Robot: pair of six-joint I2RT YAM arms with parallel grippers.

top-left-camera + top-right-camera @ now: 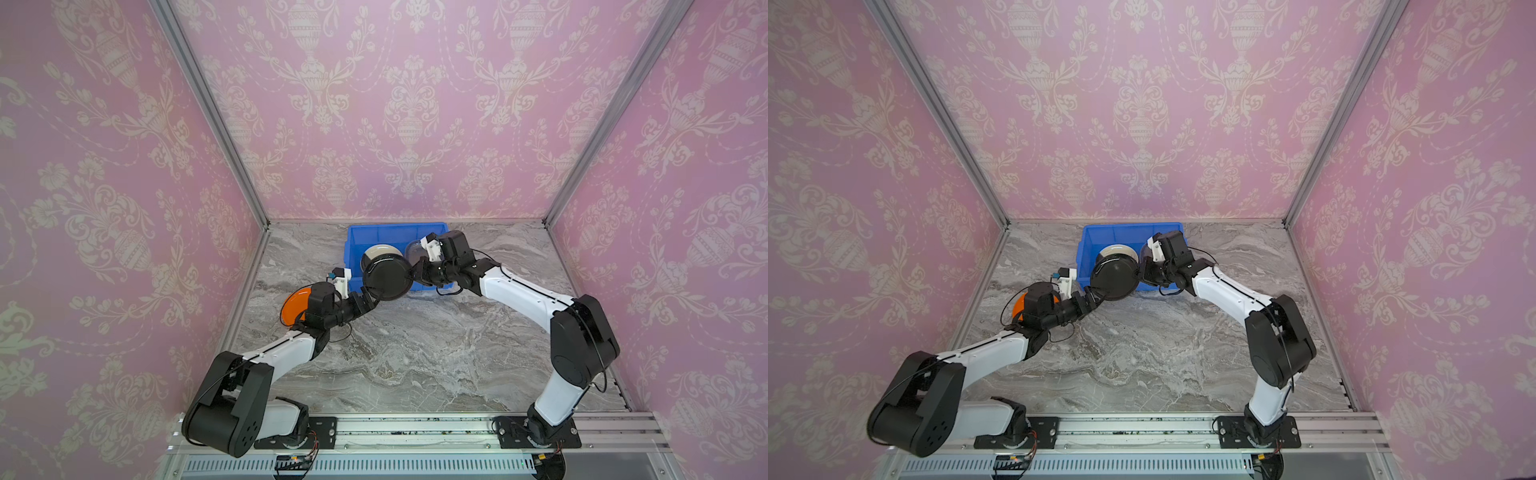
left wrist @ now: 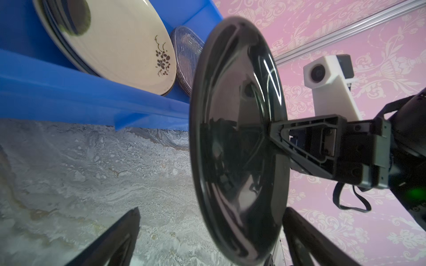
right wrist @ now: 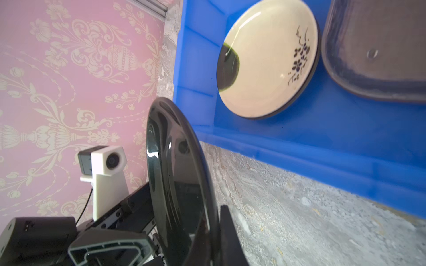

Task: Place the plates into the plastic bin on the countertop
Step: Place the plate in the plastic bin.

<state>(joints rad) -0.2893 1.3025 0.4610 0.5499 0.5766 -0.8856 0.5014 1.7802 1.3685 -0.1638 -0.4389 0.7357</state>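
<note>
The black plate goes outward past the bin's near rim with my right gripper next, then down and free there, as the cream plate (image 1: 381, 251) (image 3: 265, 62) lies outward of and below that gripper.
A glossy black plate (image 1: 387, 276) (image 1: 1115, 276) hangs on edge above the plastic bin's (image 1: 395, 227) near rim. My right gripper (image 1: 413, 270) (image 3: 214, 225) is shut on its right rim. My left gripper (image 1: 370, 301) (image 2: 212, 211) is open, its fingers (image 2: 129, 230) spread wide on either side of the plate's (image 2: 239, 138) lower left rim. Inside the bin (image 2: 69, 92) lie a cream plate (image 3: 265, 62) (image 2: 119, 46) with dark marks and a smoky glass plate (image 3: 380, 46) (image 2: 186, 62). An orange plate (image 1: 293, 305) (image 1: 1017, 307) lies on the countertop (image 1: 415, 353), half hidden by my left wrist.
The blue bin (image 1: 1129, 226) stands against the back wall at the middle. Pink patterned walls with metal corner posts close in the countertop on three sides. Both arm bases sit on the rail along the front edge.
</note>
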